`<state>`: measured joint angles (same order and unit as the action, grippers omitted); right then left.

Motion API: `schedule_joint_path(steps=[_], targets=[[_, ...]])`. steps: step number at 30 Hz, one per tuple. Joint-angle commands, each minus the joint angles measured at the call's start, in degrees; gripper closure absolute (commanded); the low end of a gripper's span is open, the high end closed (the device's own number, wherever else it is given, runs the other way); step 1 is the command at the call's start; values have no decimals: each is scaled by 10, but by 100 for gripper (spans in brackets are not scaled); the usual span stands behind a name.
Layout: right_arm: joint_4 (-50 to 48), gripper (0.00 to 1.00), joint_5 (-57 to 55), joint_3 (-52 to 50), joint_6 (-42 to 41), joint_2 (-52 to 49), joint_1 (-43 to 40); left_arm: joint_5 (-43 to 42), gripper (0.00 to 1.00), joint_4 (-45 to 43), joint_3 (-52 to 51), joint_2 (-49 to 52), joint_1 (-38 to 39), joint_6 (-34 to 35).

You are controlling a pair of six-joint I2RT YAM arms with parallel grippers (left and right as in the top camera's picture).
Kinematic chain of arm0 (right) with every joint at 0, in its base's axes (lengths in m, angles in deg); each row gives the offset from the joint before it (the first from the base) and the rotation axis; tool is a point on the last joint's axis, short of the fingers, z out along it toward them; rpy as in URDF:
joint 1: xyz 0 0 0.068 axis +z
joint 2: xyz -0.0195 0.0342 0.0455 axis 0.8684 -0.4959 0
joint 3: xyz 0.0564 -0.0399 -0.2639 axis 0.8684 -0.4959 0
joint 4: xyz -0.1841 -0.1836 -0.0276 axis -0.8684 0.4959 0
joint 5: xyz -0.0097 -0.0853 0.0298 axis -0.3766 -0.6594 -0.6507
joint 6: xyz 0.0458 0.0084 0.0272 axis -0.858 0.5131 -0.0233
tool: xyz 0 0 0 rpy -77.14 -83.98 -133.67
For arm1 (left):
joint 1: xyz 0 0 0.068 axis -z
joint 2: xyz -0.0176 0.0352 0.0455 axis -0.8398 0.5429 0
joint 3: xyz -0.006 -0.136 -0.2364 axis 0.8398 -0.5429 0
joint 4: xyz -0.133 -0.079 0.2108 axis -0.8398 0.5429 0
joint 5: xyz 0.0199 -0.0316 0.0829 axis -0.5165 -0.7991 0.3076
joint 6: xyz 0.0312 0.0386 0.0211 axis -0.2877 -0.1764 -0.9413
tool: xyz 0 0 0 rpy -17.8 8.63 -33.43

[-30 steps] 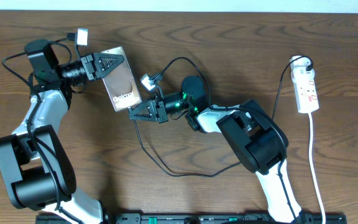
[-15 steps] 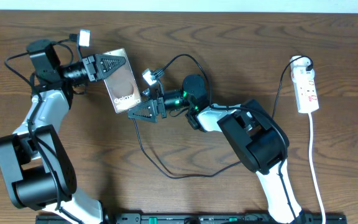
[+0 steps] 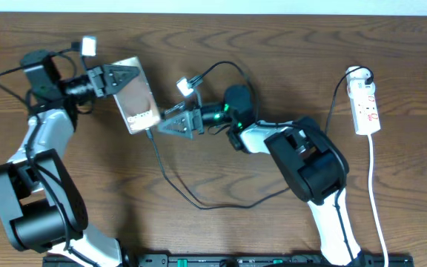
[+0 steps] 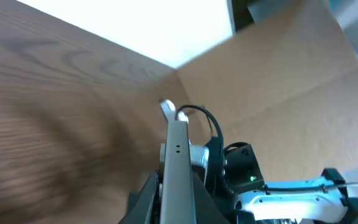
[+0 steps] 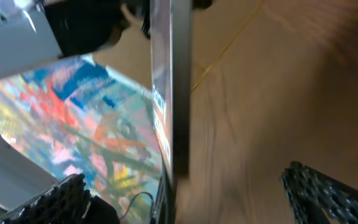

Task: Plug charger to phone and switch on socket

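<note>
The charger is in the phone's end. My left gripper should next bring the phone (image 3: 136,100) down and back to the tabletop by the cable (image 3: 147,162) and let go of it.
The phone (image 3: 136,100) is held off the table, tilted, with my left gripper (image 3: 128,78) shut on its upper end. From the left wrist it shows edge-on as a grey slab (image 4: 178,162) between the fingers. The charger (image 3: 199,206), a thin black cable, runs from the phone's lower end in a loop across the table; its plug tip sits at that end. My right gripper (image 3: 165,122) stands open just right of the phone's lower end, holding nothing. In its wrist view the phone's edge (image 5: 179,93) is ahead of the spread fingers (image 5: 328,193). The socket (image 3: 366,104) lies far right.
The socket's white cord (image 3: 374,185) runs down the right side to the front edge. A black rail (image 3: 221,260) lies along the front of the table. A cardboard wall (image 4: 278,81) stands beyond the table. Both arm bases sit near the front.
My right gripper has opened and let go of the charger's plug end. My left gripper has carried the phone a little to the left, and the cable end has gone with it.
</note>
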<state>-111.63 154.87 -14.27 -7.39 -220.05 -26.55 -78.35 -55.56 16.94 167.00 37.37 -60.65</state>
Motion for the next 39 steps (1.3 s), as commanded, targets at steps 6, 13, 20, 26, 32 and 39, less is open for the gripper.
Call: schedule_joint_path(steps=[6, 13, 20, 26, 32, 39], targets=[[80, 1, -20, 9, -1, 7, -41, 4, 92, 0, 1, -4, -46, 48], [256, 1, -72, 9, 110, 38, -49, 4, 93, 0, 1, -4, -46, 48], [460, 1, -149, 9, 237, 132, -61, 4, 93, 0, 1, -4, -46, 48], [688, 1, -294, 9, 330, 238, -75, 5, 92, 0, 0, -4, -45, 48], [830, 1, -443, 9, 351, 321, -79, 52, 93, 35, -16, -4, -42, 34], [896, 1, -511, 9, 361, 376, -79, 155, 93, 142, -37, -4, -23, -18]])
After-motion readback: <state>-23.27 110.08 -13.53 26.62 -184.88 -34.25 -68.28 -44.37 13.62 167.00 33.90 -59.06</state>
